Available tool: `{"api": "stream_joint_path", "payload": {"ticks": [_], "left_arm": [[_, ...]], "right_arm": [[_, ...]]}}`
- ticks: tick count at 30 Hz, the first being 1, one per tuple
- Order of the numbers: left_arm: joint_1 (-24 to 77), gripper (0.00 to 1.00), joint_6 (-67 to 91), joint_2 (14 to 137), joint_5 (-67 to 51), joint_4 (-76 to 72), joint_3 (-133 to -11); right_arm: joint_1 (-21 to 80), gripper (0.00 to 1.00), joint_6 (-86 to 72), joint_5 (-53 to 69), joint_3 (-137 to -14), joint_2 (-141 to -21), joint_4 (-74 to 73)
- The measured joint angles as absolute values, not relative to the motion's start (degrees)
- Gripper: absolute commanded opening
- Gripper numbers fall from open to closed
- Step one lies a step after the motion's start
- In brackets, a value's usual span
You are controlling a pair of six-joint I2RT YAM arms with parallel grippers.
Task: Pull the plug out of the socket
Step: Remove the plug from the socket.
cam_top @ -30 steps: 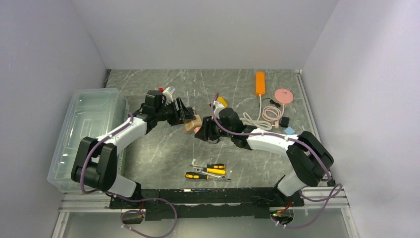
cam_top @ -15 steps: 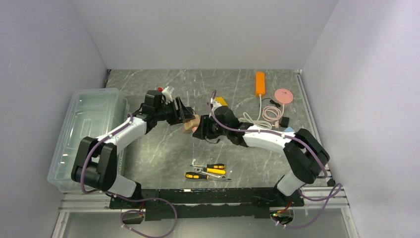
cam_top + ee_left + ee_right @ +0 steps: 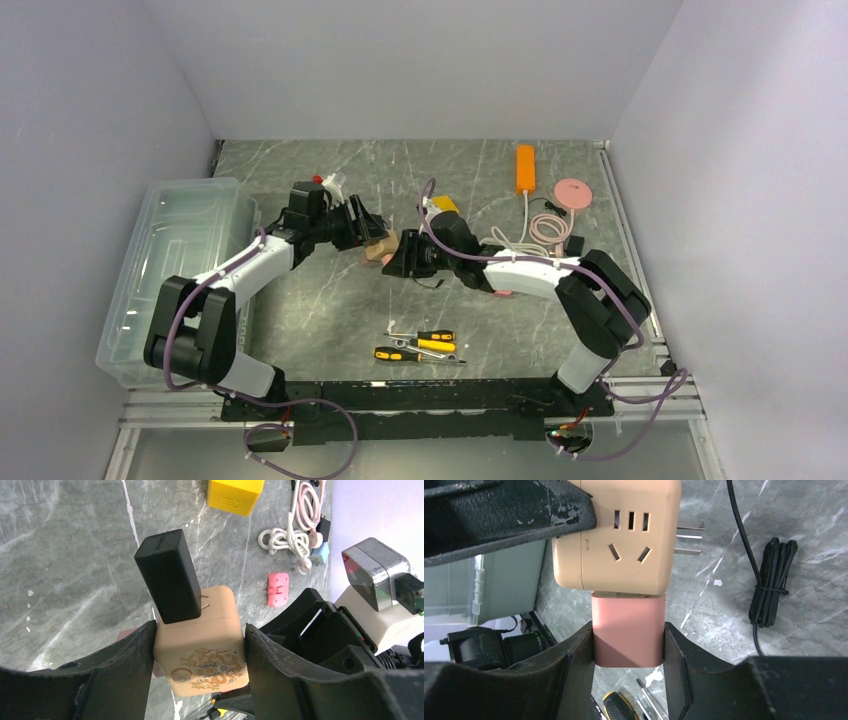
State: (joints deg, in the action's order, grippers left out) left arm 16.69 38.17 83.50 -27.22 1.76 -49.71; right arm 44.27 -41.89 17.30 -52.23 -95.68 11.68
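My right gripper is holding the pink plug. Next it needs to pull the plug off the socket toward the pink block and down, then release it on the free tabletop [image 3: 467, 290] beside that block.
A beige cube socket [image 3: 200, 640] with a dragon print is held above the table between both arms; it also shows in the right wrist view [image 3: 616, 535] and the top view [image 3: 381, 248]. My left gripper [image 3: 199, 630] is shut on its sides. A black plug [image 3: 167, 575] sticks out of one face. A pink plug [image 3: 628, 625] sits flush against another face, and my right gripper [image 3: 628, 630] is shut on it. In the top view the left gripper [image 3: 370, 240] and right gripper [image 3: 399, 263] meet at the socket, and a bit of the pink plug shows between them.
A clear bin [image 3: 185, 270] stands at the left. Screwdrivers [image 3: 420, 345] lie near the front. A yellow cube [image 3: 446, 204], an orange power strip [image 3: 525, 167], a pink disc [image 3: 574, 192] and coiled white cable [image 3: 520, 240] lie at the back right. A black cable bundle [image 3: 771, 580] lies below the socket.
Both grippers and the socket have shifted a little left and away from the arm bases. The right arm has stretched further left. Both grips are unchanged.
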Motion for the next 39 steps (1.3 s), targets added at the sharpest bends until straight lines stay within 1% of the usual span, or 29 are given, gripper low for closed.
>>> {"api": "stream_joint_path", "payload": {"ticks": [9,20,26,32,39], "left_arm": [[16.2,0.0,38.8,83.5,-30.4,1.8,-49.7],[15.3,0.0,38.5,83.5,-31.8,3.6,-49.7],[14.8,0.0,38.6,83.4,-30.6,2.4,-49.7],[14.5,0.0,38.3,83.4,-28.1,1.3,-49.7],[14.4,0.0,38.1,83.4,-27.0,1.2,-49.7]], "right_arm": [[44.8,0.0,-36.5,17.1,-49.7,-92.7,13.4],[46.1,0.0,-32.3,16.9,-49.6,-92.6,12.0],[47.9,0.0,-36.2,14.2,-53.8,-93.7,6.3],[47.2,0.0,-41.7,16.7,-53.2,-96.4,7.9],[47.2,0.0,-41.7,20.3,-49.9,-95.7,12.6]]}}
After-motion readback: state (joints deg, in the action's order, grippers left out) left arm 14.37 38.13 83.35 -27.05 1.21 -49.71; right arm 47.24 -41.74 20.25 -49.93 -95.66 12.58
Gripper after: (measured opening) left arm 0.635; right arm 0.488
